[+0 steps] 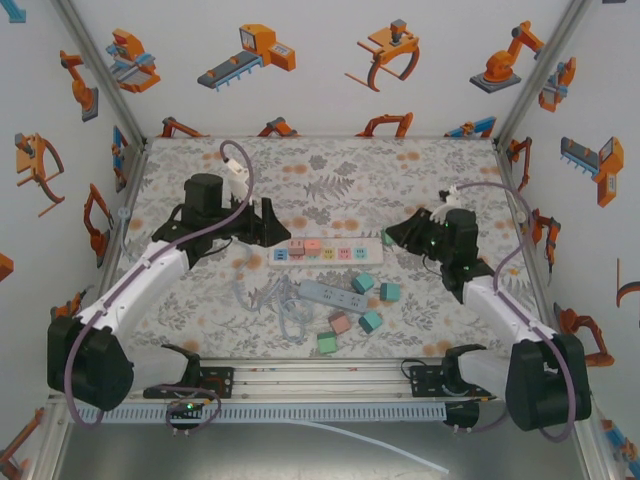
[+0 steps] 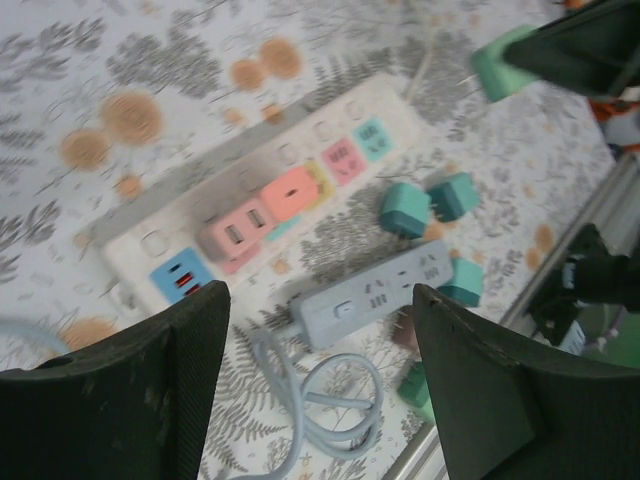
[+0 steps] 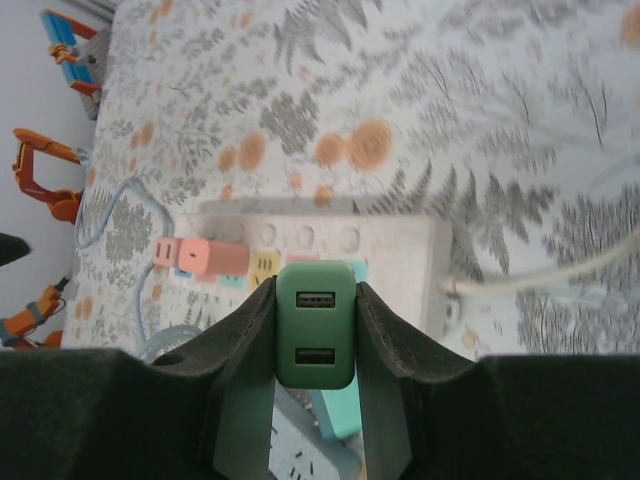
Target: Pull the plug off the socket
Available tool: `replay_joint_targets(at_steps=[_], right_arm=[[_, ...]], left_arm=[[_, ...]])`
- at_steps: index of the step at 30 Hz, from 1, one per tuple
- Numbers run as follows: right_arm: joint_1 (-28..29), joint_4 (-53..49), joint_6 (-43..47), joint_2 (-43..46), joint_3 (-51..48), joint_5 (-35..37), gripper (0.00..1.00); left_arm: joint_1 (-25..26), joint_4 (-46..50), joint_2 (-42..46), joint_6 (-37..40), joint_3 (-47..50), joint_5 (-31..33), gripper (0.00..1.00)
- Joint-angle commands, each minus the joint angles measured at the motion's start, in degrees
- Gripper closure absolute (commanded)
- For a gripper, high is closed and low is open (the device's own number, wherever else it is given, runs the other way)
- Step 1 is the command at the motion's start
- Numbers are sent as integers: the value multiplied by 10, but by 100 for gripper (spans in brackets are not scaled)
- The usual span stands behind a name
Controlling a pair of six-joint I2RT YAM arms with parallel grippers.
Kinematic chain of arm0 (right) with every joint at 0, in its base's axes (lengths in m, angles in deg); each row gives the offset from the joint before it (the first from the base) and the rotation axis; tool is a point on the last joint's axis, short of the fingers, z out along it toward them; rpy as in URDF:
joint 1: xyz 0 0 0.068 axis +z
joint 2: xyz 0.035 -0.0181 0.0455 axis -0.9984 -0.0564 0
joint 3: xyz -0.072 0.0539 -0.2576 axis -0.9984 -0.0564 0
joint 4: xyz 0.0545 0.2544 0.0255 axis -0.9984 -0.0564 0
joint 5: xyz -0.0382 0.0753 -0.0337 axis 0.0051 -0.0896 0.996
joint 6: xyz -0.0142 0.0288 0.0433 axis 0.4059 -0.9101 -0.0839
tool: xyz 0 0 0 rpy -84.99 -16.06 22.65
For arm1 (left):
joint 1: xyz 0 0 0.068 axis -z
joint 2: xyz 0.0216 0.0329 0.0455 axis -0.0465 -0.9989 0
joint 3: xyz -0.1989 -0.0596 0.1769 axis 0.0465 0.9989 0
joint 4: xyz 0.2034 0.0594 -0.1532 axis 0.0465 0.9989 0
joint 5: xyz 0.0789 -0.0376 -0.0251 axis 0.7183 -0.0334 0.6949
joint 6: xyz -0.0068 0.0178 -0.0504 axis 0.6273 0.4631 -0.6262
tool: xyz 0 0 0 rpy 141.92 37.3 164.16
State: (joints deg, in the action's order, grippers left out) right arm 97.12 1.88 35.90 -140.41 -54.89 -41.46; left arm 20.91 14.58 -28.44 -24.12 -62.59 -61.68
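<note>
Next, my right gripper brings the green plug back and down to the table beside the loose teal plugs, then releases it.
The white socket strip (image 1: 325, 253) lies across the middle of the table, and it also appears in the left wrist view (image 2: 150, 240) and the right wrist view (image 3: 400, 245). My right gripper (image 3: 316, 300) is shut on a dark green plug (image 3: 316, 325) with two USB ports. It holds the plug (image 1: 387, 238) just off the strip's right end, apart from the strip. Two pink plugs (image 2: 290, 193) sit in the strip's left half. My left gripper (image 2: 320, 340) hangs open over the strip's left end (image 1: 268, 226), with nothing between its fingers.
A grey power strip (image 1: 333, 294) with a coiled cable (image 2: 320, 390) lies in front of the white one. Several loose teal, brown and green plugs (image 1: 363, 282) are scattered near it. A metal rail (image 1: 320, 380) runs along the near edge. The white strip's cable (image 3: 560, 265) trails right.
</note>
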Motion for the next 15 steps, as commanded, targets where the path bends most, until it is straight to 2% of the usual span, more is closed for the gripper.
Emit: replay_joint_targets(at_steps=[1, 7, 15], right_arm=[[-2, 0, -76, 31, -48, 31, 100], [-2, -4, -88, 32, -85, 37, 100], [-2, 47, -95, -62, -89, -3, 99]], left_arm=[[5, -64, 17, 49, 7, -135, 30], [33, -52, 21, 85, 0, -208, 19], [56, -4, 22, 132, -11, -200, 4]])
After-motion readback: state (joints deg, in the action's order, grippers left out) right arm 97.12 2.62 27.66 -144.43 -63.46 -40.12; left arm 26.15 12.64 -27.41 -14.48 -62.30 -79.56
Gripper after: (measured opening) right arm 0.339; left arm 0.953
